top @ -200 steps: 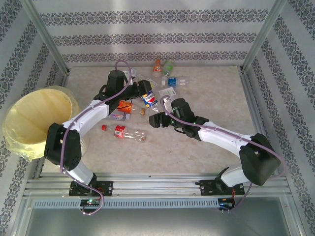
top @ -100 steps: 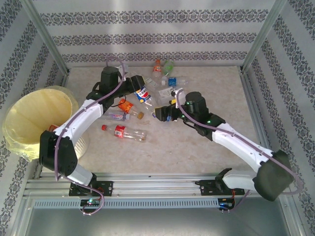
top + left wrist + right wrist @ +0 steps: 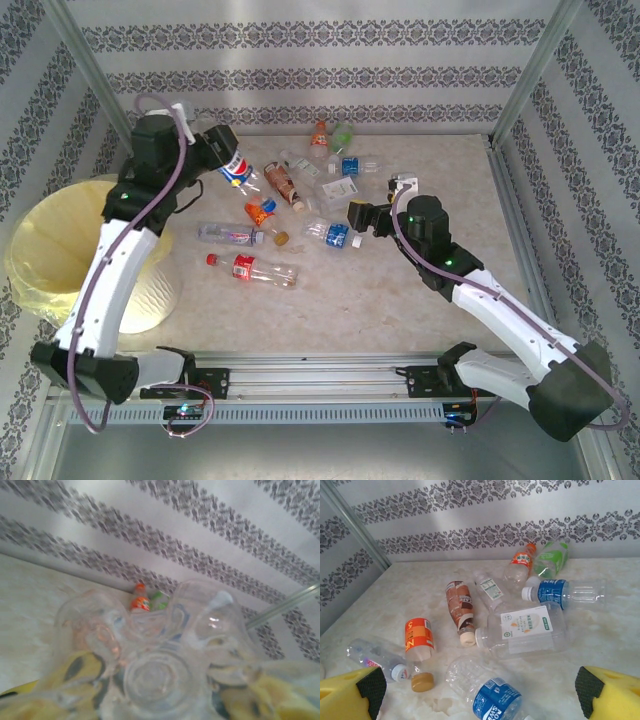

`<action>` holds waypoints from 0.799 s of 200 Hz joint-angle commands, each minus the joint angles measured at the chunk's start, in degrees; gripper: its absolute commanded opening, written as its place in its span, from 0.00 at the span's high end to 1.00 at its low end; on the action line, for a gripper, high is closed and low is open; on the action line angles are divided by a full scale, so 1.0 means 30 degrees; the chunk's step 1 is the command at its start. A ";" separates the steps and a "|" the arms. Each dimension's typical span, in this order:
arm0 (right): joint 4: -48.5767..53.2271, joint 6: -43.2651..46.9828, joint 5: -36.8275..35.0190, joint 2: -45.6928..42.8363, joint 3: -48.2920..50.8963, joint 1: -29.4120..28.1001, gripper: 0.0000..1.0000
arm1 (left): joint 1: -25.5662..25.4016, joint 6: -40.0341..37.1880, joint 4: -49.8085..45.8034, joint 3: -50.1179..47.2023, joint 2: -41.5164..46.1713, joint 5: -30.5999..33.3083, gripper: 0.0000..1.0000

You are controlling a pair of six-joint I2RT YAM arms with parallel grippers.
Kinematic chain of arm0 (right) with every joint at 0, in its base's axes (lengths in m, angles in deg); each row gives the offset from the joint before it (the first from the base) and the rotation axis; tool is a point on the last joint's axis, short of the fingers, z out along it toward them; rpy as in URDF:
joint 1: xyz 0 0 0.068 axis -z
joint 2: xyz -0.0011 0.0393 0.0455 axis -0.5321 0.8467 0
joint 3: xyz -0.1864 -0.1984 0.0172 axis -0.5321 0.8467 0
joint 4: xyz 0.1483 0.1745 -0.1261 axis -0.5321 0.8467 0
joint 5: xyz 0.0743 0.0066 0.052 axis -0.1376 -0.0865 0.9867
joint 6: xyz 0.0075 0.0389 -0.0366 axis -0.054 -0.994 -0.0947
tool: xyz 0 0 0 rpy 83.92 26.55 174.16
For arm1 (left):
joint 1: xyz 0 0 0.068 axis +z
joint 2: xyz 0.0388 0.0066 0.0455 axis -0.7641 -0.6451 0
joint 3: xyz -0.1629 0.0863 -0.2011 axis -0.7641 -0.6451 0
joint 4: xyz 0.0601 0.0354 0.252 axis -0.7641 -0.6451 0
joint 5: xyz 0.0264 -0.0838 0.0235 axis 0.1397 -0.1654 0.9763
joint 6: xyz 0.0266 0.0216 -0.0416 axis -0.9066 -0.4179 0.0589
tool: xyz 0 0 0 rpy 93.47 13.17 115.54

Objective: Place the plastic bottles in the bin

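Observation:
The left gripper needs to swing back over the yellow bag next and lower the bottle to release it, because the bin's opening (image 3: 58, 240) is below and back from it.
My left gripper (image 3: 222, 160) is raised at the back left, shut on a clear plastic bottle with a blue and red label (image 3: 236, 169), just right of the bin (image 3: 60, 235), which is lined with a pale yellow bag. In the left wrist view the bottle's clear base (image 3: 157, 672) sits between the yellow fingers (image 3: 280, 700). My right gripper (image 3: 360, 215) is open and hovers over a blue-labelled bottle (image 3: 497, 700) lying between its pads (image 3: 367, 687). Several more bottles lie beyond: white-labelled (image 3: 525, 627), brown (image 3: 460, 602), orange (image 3: 418, 639).
A red-labelled bottle (image 3: 250, 268) and a clear one (image 3: 228, 234) lie in the middle left of the table. Orange-capped (image 3: 319, 138) and green (image 3: 342, 133) bottles rest by the back wall. Metal posts (image 3: 95, 80) frame the corners. Bare tabletop (image 3: 440, 170) lies at the right.
My left arm has lifted and swung left toward the bin with its bottle. My right gripper has opened wide and drawn back to the right, with the blue-labelled bottle left lying on the table.

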 commanded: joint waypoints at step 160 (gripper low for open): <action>-0.1171 -0.1023 0.0914 0.2737 -0.1099 0.0413 0.02 | 0.5591 -0.7853 -0.5233 0.0101 0.3624 1.8682 0.53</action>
